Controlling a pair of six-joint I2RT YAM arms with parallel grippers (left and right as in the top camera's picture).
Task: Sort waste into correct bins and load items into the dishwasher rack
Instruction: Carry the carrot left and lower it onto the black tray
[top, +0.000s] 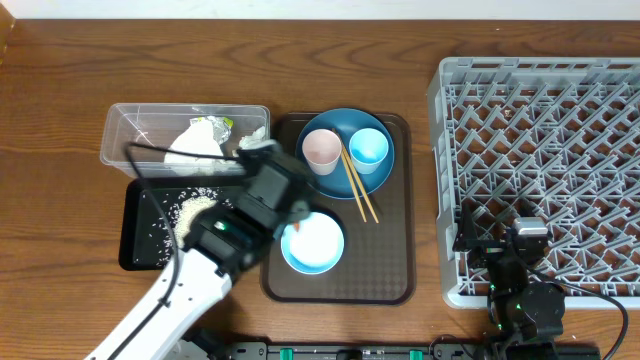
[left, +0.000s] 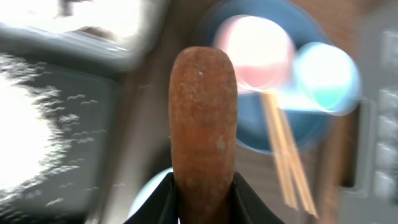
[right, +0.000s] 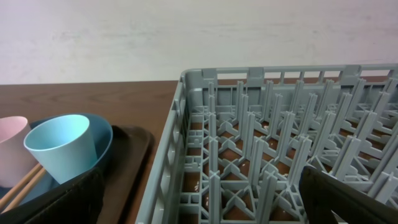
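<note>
Next, my left gripper goes to the left in the overhead view and down to release the carrot, as the black tray's rice lies below on that side.
My left gripper is shut on the reddish-brown carrot, which stands upright between the fingers. In the overhead view the left gripper hangs over the brown tray's left edge, beside the clear tub holding the napkins. The black tray holds rice. The pink cup, the light blue cup and the chopsticks sit on a blue plate. The small light blue bowl lies near the arm. My right gripper is open and empty above the grey rack.
The brown serving tray lies between the bins and the dishwasher rack. The blue plate sits on its far half. The right gripper is over the rack's front left corner. The left wrist view is blurred.
</note>
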